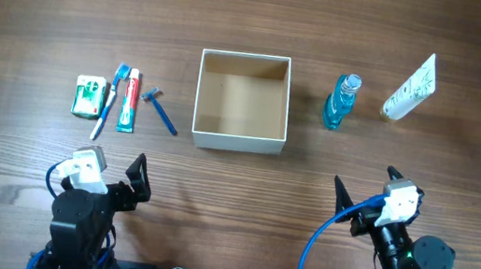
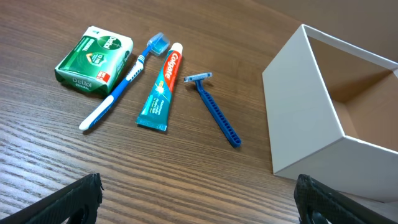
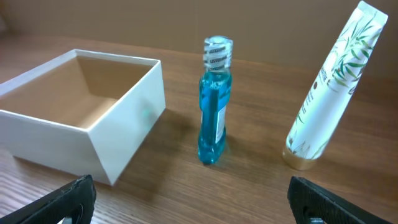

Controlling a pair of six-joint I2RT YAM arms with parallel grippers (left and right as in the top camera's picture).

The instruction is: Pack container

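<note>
My right gripper will next rise away from my base over the blue bottle [image 1: 340, 101], then tilt downward and go down around the bottle's capped top.
The container [image 1: 237, 139], a square open box with white walls and a tan inside, stands empty mid-table; it also shows in the left wrist view [image 2: 305, 118] and the right wrist view [image 3: 124, 124]. Left of it lie a green-and-white soap box [image 1: 87, 96] [image 2: 94, 60], a toothbrush [image 1: 110, 99] [image 2: 121, 84], a toothpaste tube [image 1: 129, 100] [image 2: 160, 87] and a blue razor [image 1: 161, 110] [image 2: 214, 111]. Right of it stand a blue bottle [image 1: 340, 101] [image 3: 214, 102] and a white tube [image 1: 409, 88] [image 3: 329, 93]. My left gripper [image 1: 113, 169] [image 2: 199, 199] and right gripper [image 1: 362, 194] [image 3: 193, 202] are open and empty near the front edge.
The wooden table [image 1: 257, 14] stretches around the items. Blue cables [image 1: 315, 244] run along both arms at the front edge.
</note>
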